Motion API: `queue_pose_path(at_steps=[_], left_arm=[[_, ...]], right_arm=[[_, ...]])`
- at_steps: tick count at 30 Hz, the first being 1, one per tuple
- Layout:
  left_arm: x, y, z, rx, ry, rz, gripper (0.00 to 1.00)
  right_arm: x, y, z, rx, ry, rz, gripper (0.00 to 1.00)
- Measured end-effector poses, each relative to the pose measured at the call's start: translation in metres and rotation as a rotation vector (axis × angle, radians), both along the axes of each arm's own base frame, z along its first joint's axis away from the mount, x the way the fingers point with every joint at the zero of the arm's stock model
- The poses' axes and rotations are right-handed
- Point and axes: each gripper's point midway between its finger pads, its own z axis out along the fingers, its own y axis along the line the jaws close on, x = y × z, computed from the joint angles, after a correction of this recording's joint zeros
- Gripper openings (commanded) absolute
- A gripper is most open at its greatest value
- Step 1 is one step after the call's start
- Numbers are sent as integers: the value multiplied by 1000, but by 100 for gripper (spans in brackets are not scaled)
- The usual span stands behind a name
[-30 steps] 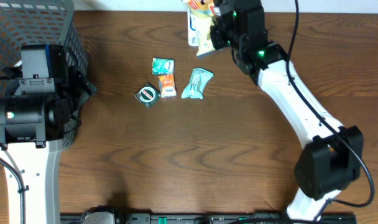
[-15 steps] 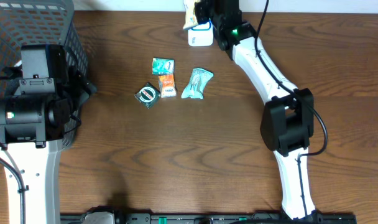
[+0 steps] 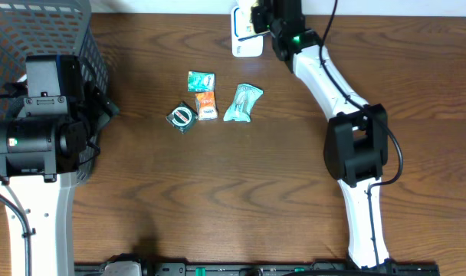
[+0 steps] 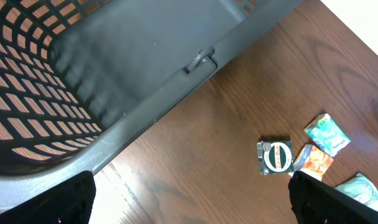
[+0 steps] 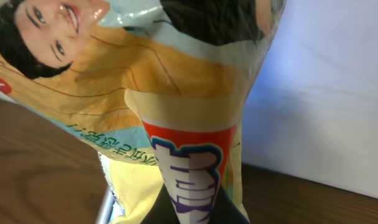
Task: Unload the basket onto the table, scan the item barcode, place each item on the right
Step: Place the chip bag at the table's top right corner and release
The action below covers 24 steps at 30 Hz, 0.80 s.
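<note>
The robot's right gripper is still holding the bag by the scanner, and there is open wood to the gripper's right in the overhead view, so it will carry the bag over and down there next and let go of it.
In the right wrist view a yellow and orange snack bag (image 5: 176, 93) with a printed face fills the frame. My right gripper (image 5: 195, 208) is shut on its lower end. From overhead, the right gripper (image 3: 265, 14) reaches to the table's back edge, just above a white scanner (image 3: 247, 43). The barcode cannot be seen. My left gripper (image 4: 191, 205) hangs open over bare wood beside the basket, holding nothing.
A grey mesh basket (image 3: 34, 38) stands at the back left, its rim (image 4: 176, 81) close to the left gripper. Mid-table lie a teal packet (image 3: 201, 80), an orange packet (image 3: 207, 105), a dark green packet (image 3: 182, 116) and a pale teal bag (image 3: 243, 103).
The right arm swung left and back, carrying the snack bag over the white scanner at the rear edge. The left arm has not moved.
</note>
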Motion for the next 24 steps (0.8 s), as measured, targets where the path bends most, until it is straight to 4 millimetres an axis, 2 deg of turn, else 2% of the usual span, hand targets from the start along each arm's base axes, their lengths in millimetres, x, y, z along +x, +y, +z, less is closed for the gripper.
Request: queue_pose_path(at_steps=[3, 4, 6, 7, 8, 9, 10, 11, 12, 13, 15, 16, 18, 21, 24], left_arm=[[0, 0, 0, 0, 0, 0, 98], [0, 0, 0, 0, 0, 0, 98], [0, 0, 0, 0, 0, 0, 98], [0, 0, 0, 0, 0, 0, 98], [0, 0, 0, 0, 0, 0, 98], [0, 0, 0, 0, 0, 0, 98], [0, 0, 0, 0, 0, 0, 98], [0, 0, 0, 0, 0, 0, 98], [0, 0, 0, 0, 0, 0, 97], [0, 0, 0, 0, 0, 0, 98], [0, 0, 0, 0, 0, 0, 98], [0, 0, 0, 0, 0, 0, 98], [0, 0, 0, 0, 0, 0, 97], [0, 0, 0, 0, 0, 0, 98], [0, 0, 0, 0, 0, 0, 98]], right_arm=[[3, -31, -11, -15, 50, -44, 1], [4, -60, -22, -30, 99, -89, 1], [0, -99, -37, -58, 178, -150, 1], [-4, -130, -47, -83, 231, -195, 1], [-6, -145, -51, -96, 254, -214, 1], [-16, -186, -65, -135, 331, -262, 1], [-21, -214, -71, -154, 365, -302, 1], [-28, -233, -76, -168, 398, -332, 1], [-32, -244, -79, -174, 419, -348, 1], [-38, -264, -83, -186, 448, -381, 13], [-52, -303, -90, -202, 501, -444, 41], [-58, -315, -90, -208, 519, -459, 50], [-67, -331, -91, -221, 546, -476, 52], [-79, -353, -90, -257, 581, -523, 63], [-84, -359, -85, -291, 588, -543, 62]])
